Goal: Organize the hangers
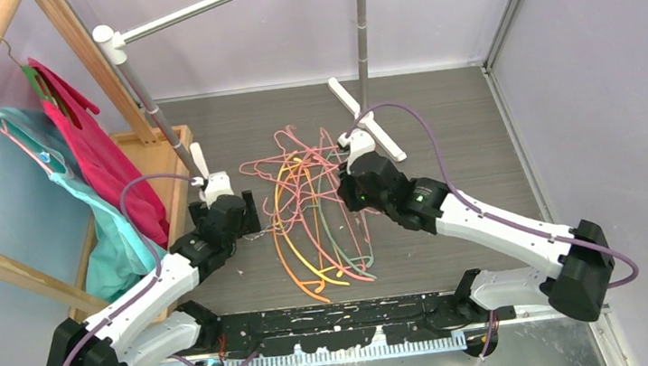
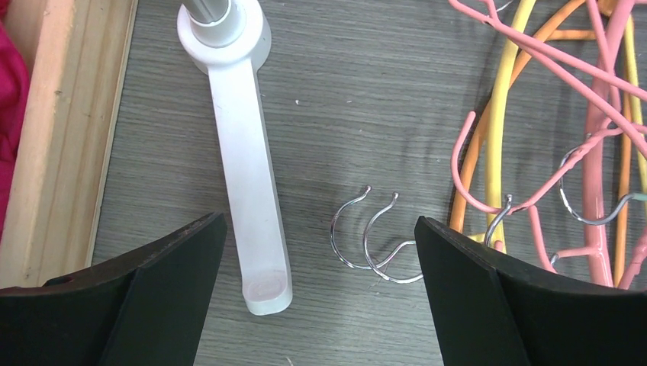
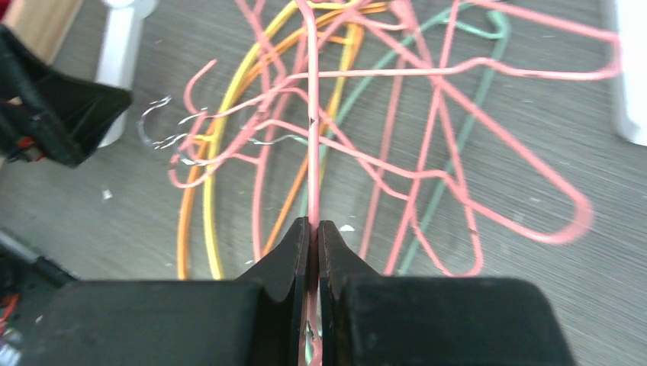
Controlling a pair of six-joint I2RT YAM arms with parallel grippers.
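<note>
The metal garment rack's bar is bare. So the right gripper lifts the pink hanger up and outward next, onto the bar near the upright, and releases it.
A tangled pile of bare hangers, pink, orange, yellow and pale green, lies on the grey floor between my arms. My right gripper is shut on a straight wire of a pink hanger at the pile's right side; it also shows in the top view. My left gripper is open and empty, low over the floor at the pile's left edge. Two metal hooks of the hangers lie between its jaws, nearer the right one. The pink, yellow and orange hangers lie to its right.
A white rack foot lies just inside my left gripper's left jaw. A metal garment rack spans the back, with another white foot. A wooden rack on the left holds magenta and teal garments.
</note>
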